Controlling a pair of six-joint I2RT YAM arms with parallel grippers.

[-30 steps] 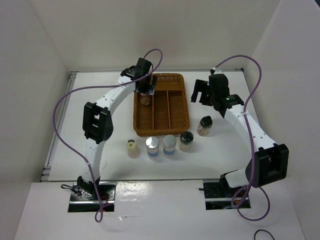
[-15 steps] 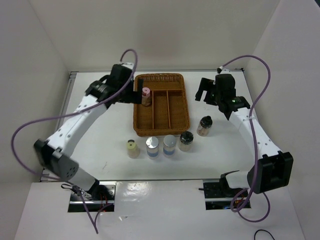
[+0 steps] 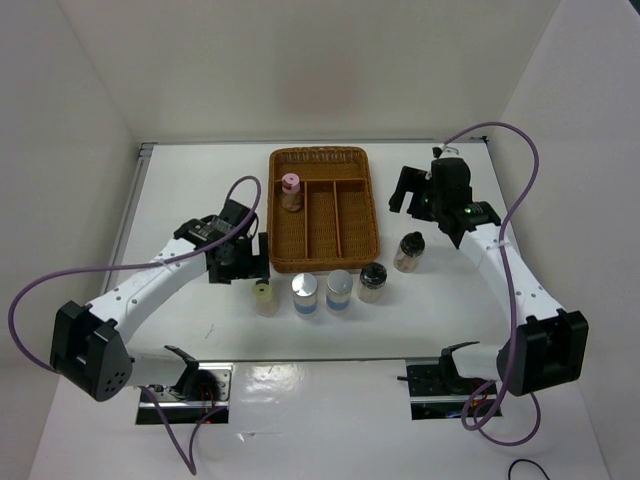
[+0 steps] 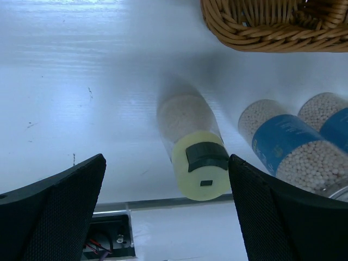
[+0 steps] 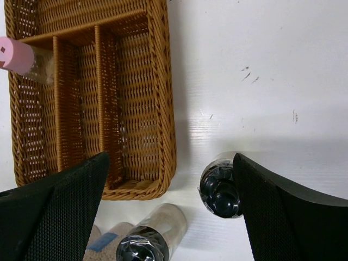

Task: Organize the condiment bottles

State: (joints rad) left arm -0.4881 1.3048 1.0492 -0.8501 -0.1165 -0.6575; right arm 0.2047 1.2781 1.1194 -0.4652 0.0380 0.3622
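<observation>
My left gripper moves down toward the right in the top view next, onto the bottle's pale-yellow cap. The cap sits off-center, close to one of the open fingers.
A pink-capped bottle (image 3: 290,190) (image 5: 19,56) stands in the far end of the wicker tray's (image 3: 320,266) left compartment. In front of the tray stand a pale-yellow-capped bottle (image 3: 264,297) (image 4: 198,163), two silver-capped bottles with blue bands (image 3: 304,294) (image 3: 339,289) and a black-capped one (image 3: 373,281). Another black-capped bottle (image 3: 409,250) (image 5: 220,187) stands right of the tray. My left gripper (image 3: 248,262) (image 4: 168,217) hangs open just above and behind the yellow-capped bottle, holding nothing. Open and empty, my right gripper (image 3: 405,190) (image 5: 171,217) hovers above the table right of the tray.
The tray's (image 5: 157,98) middle and right compartments hold nothing. White walls close in the table on the left, back and right. Both arm bases and their cable openings (image 4: 106,239) sit at the near edge.
My left gripper opened, let go of the pink-capped bottle in the tray, and swung back to the near left, over the yellow-capped bottle. My right arm barely shifted.
</observation>
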